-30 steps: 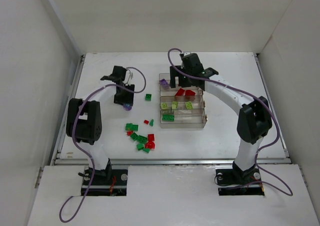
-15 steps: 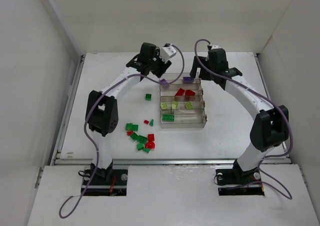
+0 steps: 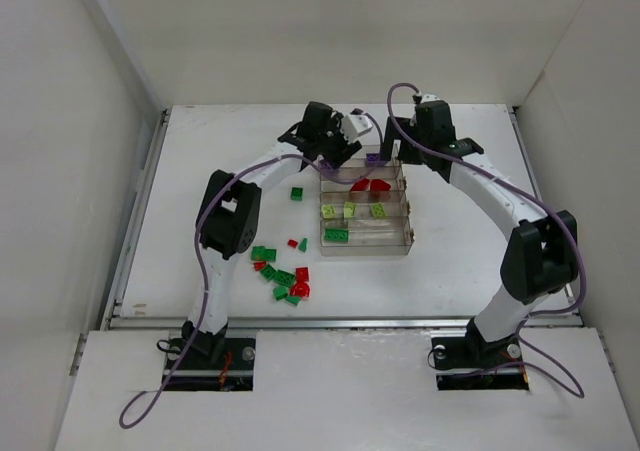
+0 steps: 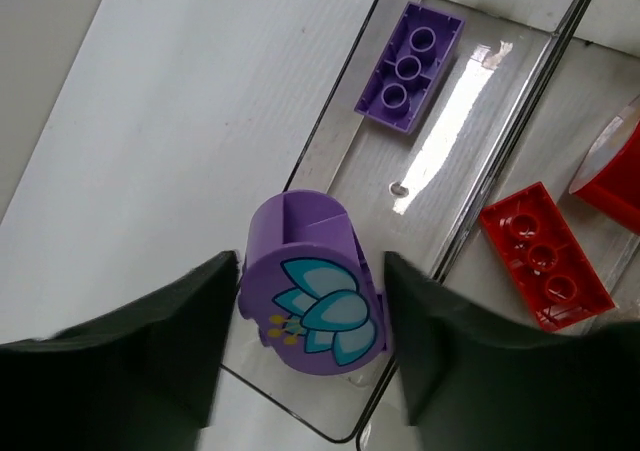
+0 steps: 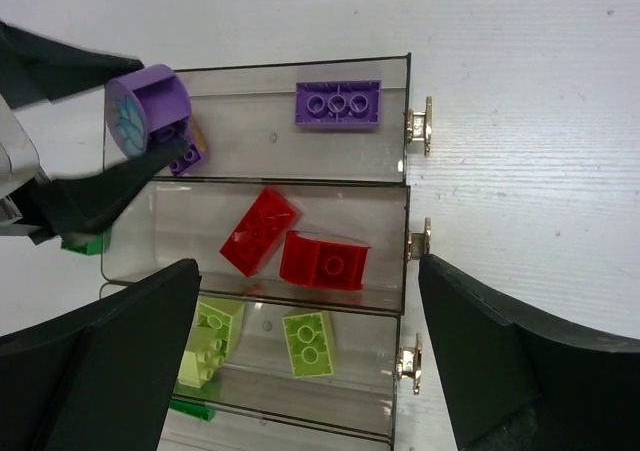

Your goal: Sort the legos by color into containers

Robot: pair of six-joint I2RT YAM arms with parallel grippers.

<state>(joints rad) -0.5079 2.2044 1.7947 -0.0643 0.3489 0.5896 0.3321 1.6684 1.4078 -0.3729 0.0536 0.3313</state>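
Observation:
My right gripper crosses the tray (image 3: pixel 411 237) next and moves down onto the unsorted single dark green brick (image 3: pixel 297 193). That brick lies below it and to its left in the top view.
The clear four-compartment tray (image 3: pixel 411 237) sits at table centre. Its far compartment holds a purple brick (image 3: pixel 374 158) (image 4: pixel 410 66) (image 5: pixel 338 104). The second one holds two red bricks (image 3: pixel 370 184) (image 5: pixel 323 260). The third one holds lime bricks (image 3: pixel 350 211) (image 5: pixel 308 343). The near one holds a dark green brick (image 3: pixel 336 235). My left gripper (image 3: pixel 332 159) (image 4: pixel 312 321) is shut on a round purple flower-printed piece (image 4: pixel 315 301) (image 5: pixel 148 106), just above the far compartment's left end. My right gripper (image 3: pixel 393 151) (image 5: pixel 310 266) is wide open and empty above the tray's right half.
A cluster of loose red and dark green bricks (image 3: pixel 282 274) lies on the table left of and nearer than the tray. A single dark green brick (image 3: pixel 297 193) lies just left of the tray. White walls enclose the table on three sides.
My left arm swung from the left of the table to the tray's far left end, carrying the purple piece. My right gripper moved right along the far compartment, where a purple brick now lies.

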